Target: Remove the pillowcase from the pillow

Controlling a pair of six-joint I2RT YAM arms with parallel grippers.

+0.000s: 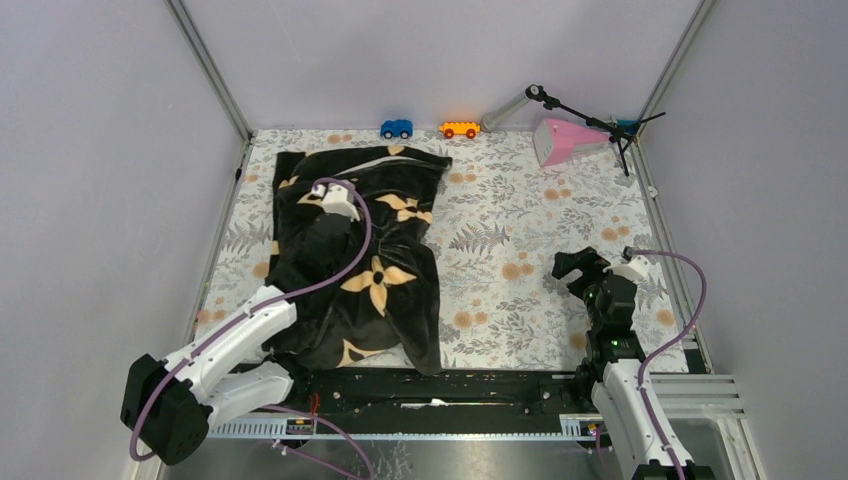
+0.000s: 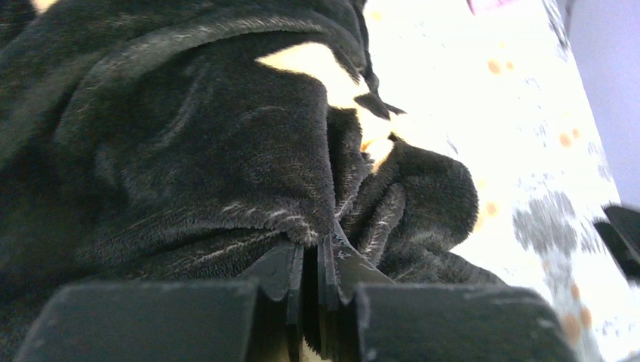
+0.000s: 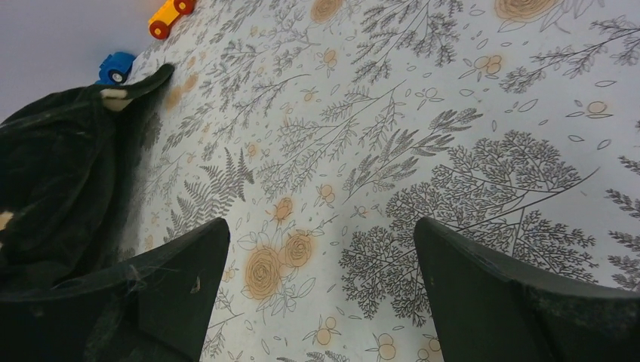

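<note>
My left gripper next drags the pillowcase's pinched fold across the sheet toward my right gripper (image 1: 484, 250), then opens.
The black plush pillowcase (image 1: 360, 260) with tan flowers lies on the left half of the floral sheet, thin and crumpled. My left gripper (image 1: 328, 228) sits on top of the pillowcase near its middle. In the left wrist view my left gripper (image 2: 317, 245) is shut, its jaws pinching a fold of the black pillowcase (image 2: 226, 151). My right gripper (image 1: 580, 265) hovers over the sheet on the right, away from the pillowcase. In the right wrist view my right gripper (image 3: 321, 230) is open and empty, with the pillowcase (image 3: 53, 188) at the far left.
A blue toy car (image 1: 396, 128) and an orange toy car (image 1: 459, 129) stand at the back edge. A pink object (image 1: 565, 141) and a black stand (image 1: 600, 125) are at the back right. The floral sheet (image 1: 520, 230) is bordered by metal frame posts.
</note>
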